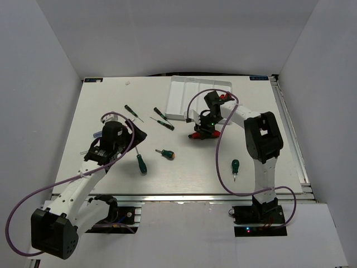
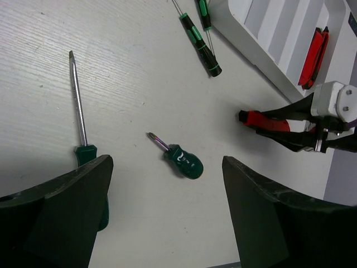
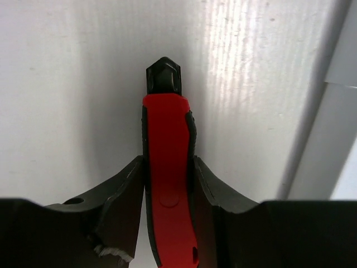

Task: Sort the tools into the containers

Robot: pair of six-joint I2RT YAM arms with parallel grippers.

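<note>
The right gripper lifts outward over the tray's end section next, turns the red-and-black knife lengthwise, and lowers to release, since another red knife already lies there.
My right gripper is shut on a red-and-black utility knife, held just in front of the white tray; the left wrist view shows the knife low over the table. Two other red knives lie in a tray compartment. My left gripper is open and empty above the table. A stubby green screwdriver lies just ahead of it, and a long green-handled screwdriver lies beside its left finger. Two thin green-and-black screwdrivers lie near the tray.
A third thin screwdriver lies at the table's middle left. Another stubby green screwdriver lies right of the right arm's cable. White walls enclose the table on three sides. The tray edge is close behind the held knife.
</note>
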